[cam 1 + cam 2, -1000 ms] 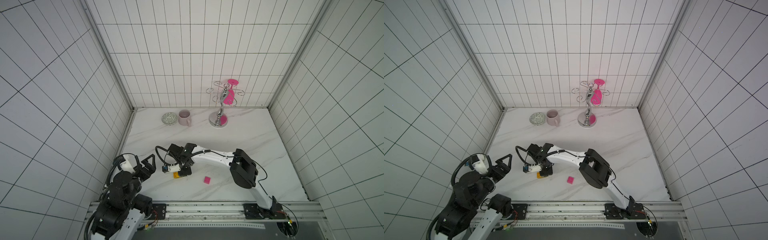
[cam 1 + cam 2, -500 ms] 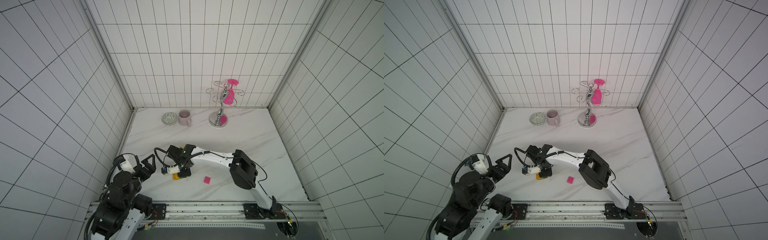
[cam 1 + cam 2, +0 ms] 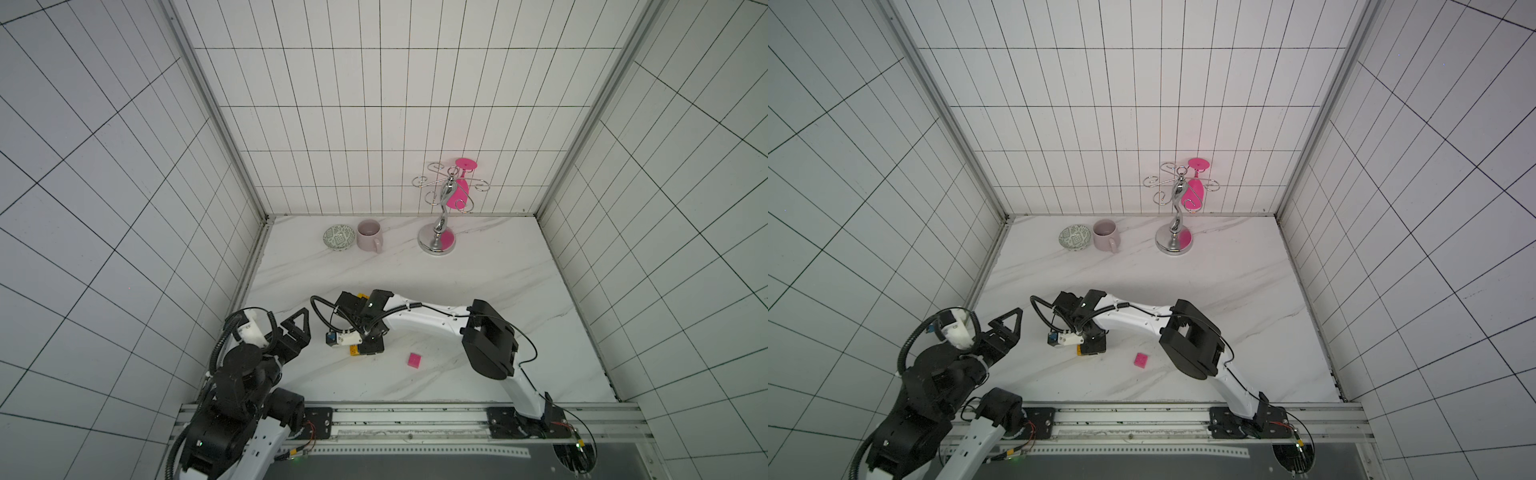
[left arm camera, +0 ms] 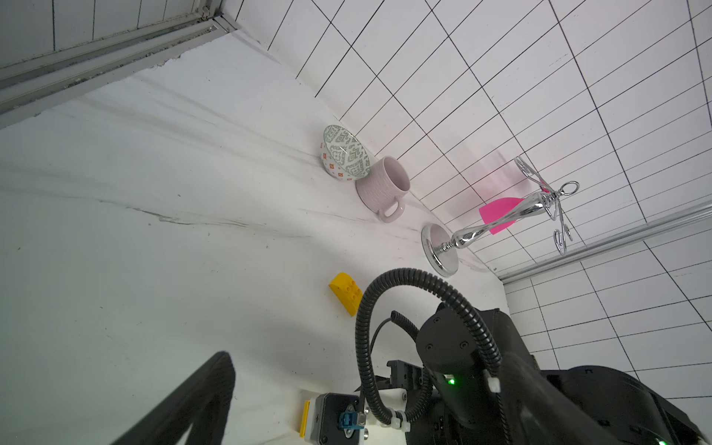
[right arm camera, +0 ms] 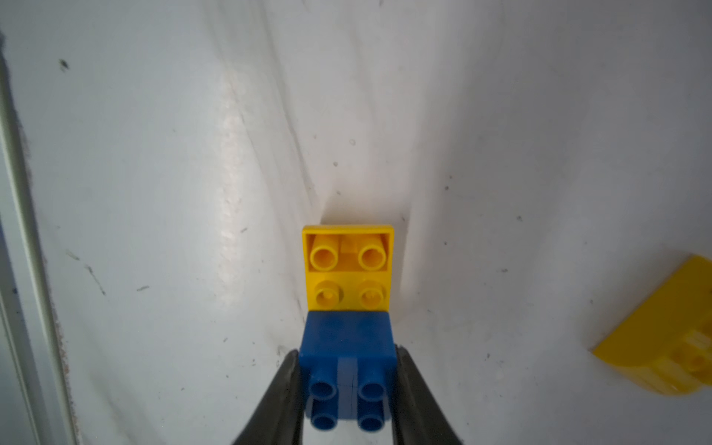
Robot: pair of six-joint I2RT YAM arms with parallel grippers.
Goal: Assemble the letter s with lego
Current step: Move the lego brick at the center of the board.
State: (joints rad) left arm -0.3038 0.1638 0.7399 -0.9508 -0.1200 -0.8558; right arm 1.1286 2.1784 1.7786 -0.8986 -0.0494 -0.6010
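Observation:
My right gripper brings the small blue lego brick point(image 5: 348, 346) outward next and releases it where open marble lies, short of the loose yellow brick.
My right gripper point(image 5: 348, 385) is shut on a small blue lego brick point(image 5: 348, 346). The blue brick sits joined on one end of a yellow lego brick point(image 5: 348, 266) down on the marble table. In both top views this gripper point(image 3: 370, 345) point(image 3: 1094, 343) points down at the front left, and a yellow edge point(image 3: 354, 352) peeks out beside it. A second yellow brick point(image 4: 346, 293) point(image 5: 662, 346) lies loose just behind. A pink brick point(image 3: 414, 360) point(image 3: 1140, 360) lies to the right. My left gripper point(image 3: 297, 328) point(image 3: 1007, 322) hangs open and empty at the left. The letter s is out of view.
At the back stand a patterned bowl point(image 3: 339, 237), a pale pink mug point(image 3: 370, 235) and a chrome stand point(image 3: 441, 224) with a pink glass point(image 3: 459, 189) hanging on it. Tiled walls close in the table point(image 3: 478, 266) on three sides.
The right wrist has shifted only very slightly over the bricks. The left arm has stayed still.

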